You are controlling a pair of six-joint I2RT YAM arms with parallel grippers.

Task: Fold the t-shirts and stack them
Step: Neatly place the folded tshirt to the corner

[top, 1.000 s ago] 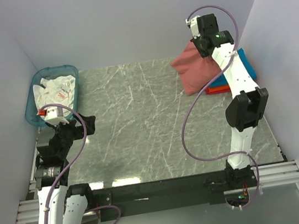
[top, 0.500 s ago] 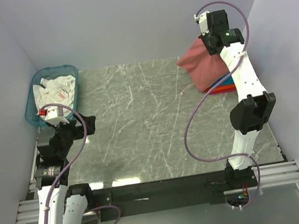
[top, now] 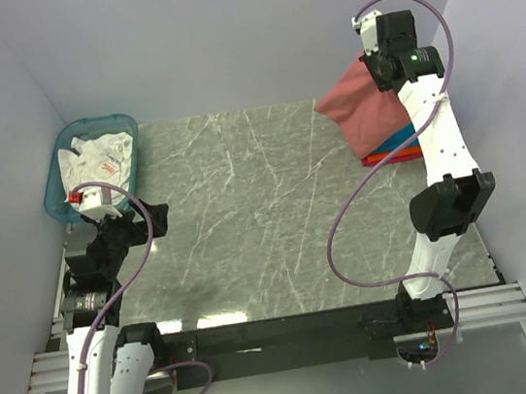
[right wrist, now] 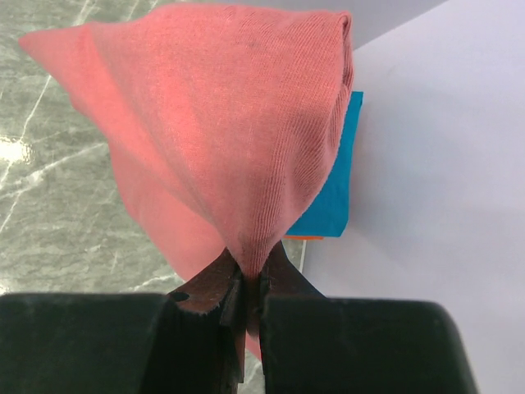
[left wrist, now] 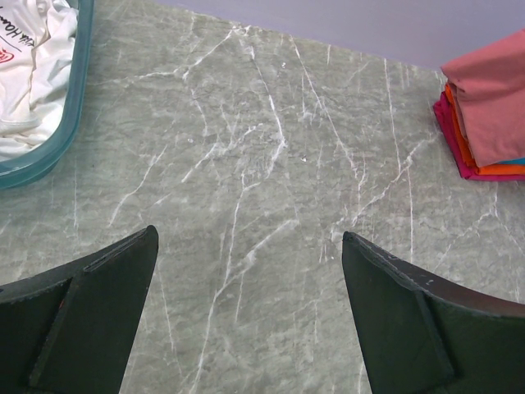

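Note:
I need to move my right gripper toward the white wall, lower it over the stack's bare teal-blue layer [right wrist: 331, 195] and release, because the red shirt [right wrist: 221, 139] sticks out past the stack.
My right gripper [top: 384, 70] is shut on the folded dusty-red t-shirt [top: 360, 105] and holds it over the stack at the far right. In the right wrist view the red shirt [right wrist: 221, 139] hangs from the pinched fingertips [right wrist: 250, 275], with the teal-blue folded shirt [right wrist: 332, 197] and an orange edge [right wrist: 303, 238] under it. The stack [top: 395, 147] shows teal-blue, orange and magenta layers. My left gripper [left wrist: 246, 246] is open and empty above the table at the near left. It sees the red shirt [left wrist: 492, 90] on the stack at far right.
A translucent teal basket [top: 56, 177] with white crumpled cloth [top: 96, 162] stands at the far left; its rim shows in the left wrist view [left wrist: 70, 107]. The white right wall [right wrist: 443, 164] is close beside the stack. The grey marble table [top: 245, 209] lies between.
My right gripper has carried the red shirt to the right and farther back, over the stack near the wall. The left arm has not moved.

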